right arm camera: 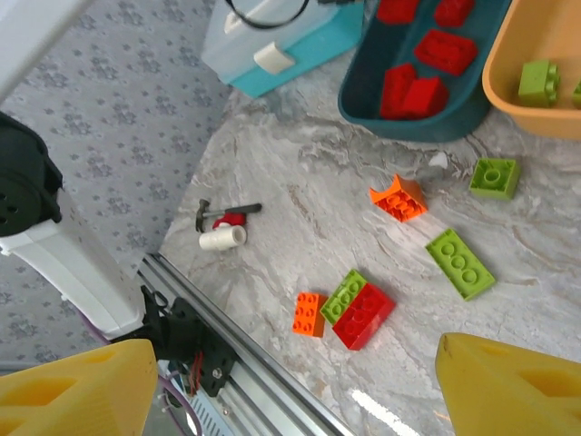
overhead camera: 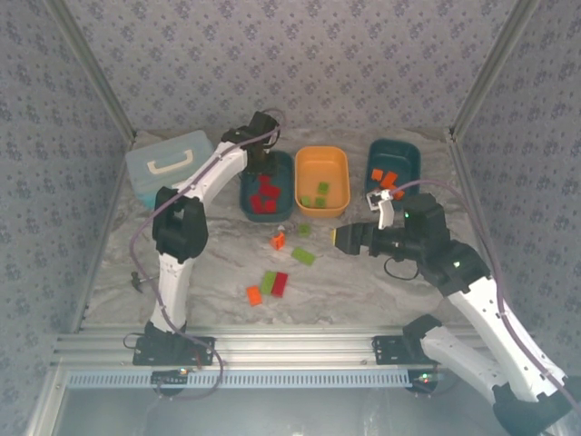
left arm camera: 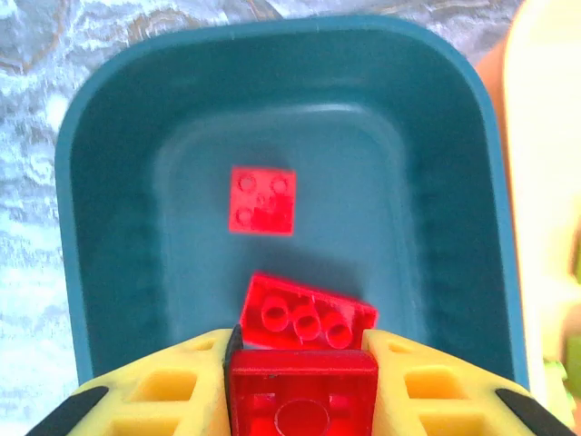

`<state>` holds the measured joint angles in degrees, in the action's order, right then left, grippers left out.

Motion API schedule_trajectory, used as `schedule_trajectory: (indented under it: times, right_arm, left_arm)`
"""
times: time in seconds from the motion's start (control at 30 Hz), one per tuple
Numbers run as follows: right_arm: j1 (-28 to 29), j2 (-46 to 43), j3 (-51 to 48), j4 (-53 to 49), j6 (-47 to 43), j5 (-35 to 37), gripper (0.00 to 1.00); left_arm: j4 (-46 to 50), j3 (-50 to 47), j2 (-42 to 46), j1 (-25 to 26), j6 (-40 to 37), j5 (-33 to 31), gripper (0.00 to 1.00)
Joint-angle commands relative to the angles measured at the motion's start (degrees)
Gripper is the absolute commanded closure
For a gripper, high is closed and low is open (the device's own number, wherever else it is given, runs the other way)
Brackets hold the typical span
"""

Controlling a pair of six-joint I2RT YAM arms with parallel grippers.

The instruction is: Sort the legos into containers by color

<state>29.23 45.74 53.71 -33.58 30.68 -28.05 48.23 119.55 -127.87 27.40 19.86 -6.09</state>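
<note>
The robot needs to lower its left gripper next toward the bottom of the dark teal tub below and let go of the matching red brick, because that tub already has red bricks in it.
My left gripper (overhead camera: 264, 156) hangs over the left dark teal tub (overhead camera: 287, 182) and is shut on a red brick (left arm camera: 302, 391) between its yellow fingers (left arm camera: 413, 377). Below it in that tub (left arm camera: 109, 227) lie a square red brick (left arm camera: 262, 200) and an oblong one (left arm camera: 309, 315). The orange tub (overhead camera: 322, 154) holds green bricks (overhead camera: 320, 193). The right teal tub (overhead camera: 408, 156) holds orange bricks (overhead camera: 388, 180). My right gripper (overhead camera: 339, 238) is open above the table, nothing between its fingers (right arm camera: 82, 391). Loose on the table are an orange (right arm camera: 310, 313), a green (right arm camera: 343, 295) and a red brick (right arm camera: 364, 315), touching.
More loose bricks lie further out: a green oblong (right arm camera: 460, 263), an orange one (right arm camera: 398, 198) and a green square (right arm camera: 494, 176). A light blue case (overhead camera: 171, 163) stands at the back left. A small white cylinder (right arm camera: 222, 238) lies near the front rail (right arm camera: 245, 363).
</note>
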Motion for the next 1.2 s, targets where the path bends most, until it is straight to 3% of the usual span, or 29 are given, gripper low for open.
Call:
schedule_trajectory:
  times: [0.0,0.2,0.57,0.67,0.83,1.17]
  right_arm:
    - [2.2,1.1,-0.9,2.9,1.6,4.2,0.18]
    - [5.7,4.8,-2.4,5.2,2.1,6.1,0.18]
    - [9.2,7.0,-4.2,5.3,2.7,9.7,0.18]
    - [9.7,8.3,-3.5,3.0,2.2,12.6,0.19]
    - [10.3,13.6,-2.0,-1.7,0.3,17.6,0.22]
    - [18.1,28.6,1.5,-3.1,-3.8,28.7,0.24]
  left_arm:
    - [3.8,6.4,-4.1,-0.8,-1.8,-3.1,0.77]
    - [6.3,9.7,-8.5,-1.5,-0.3,-7.3,0.81]
    - [9.9,14.0,-12.7,-1.7,1.1,-10.8,0.77]
    - [10.6,14.4,-13.7,-1.7,1.7,-10.2,0.71]
    - [11.2,14.1,-13.9,-1.6,2.5,-9.2,0.52]
    - [12.1,17.2,-7.5,-0.3,3.2,-6.3,0.36]
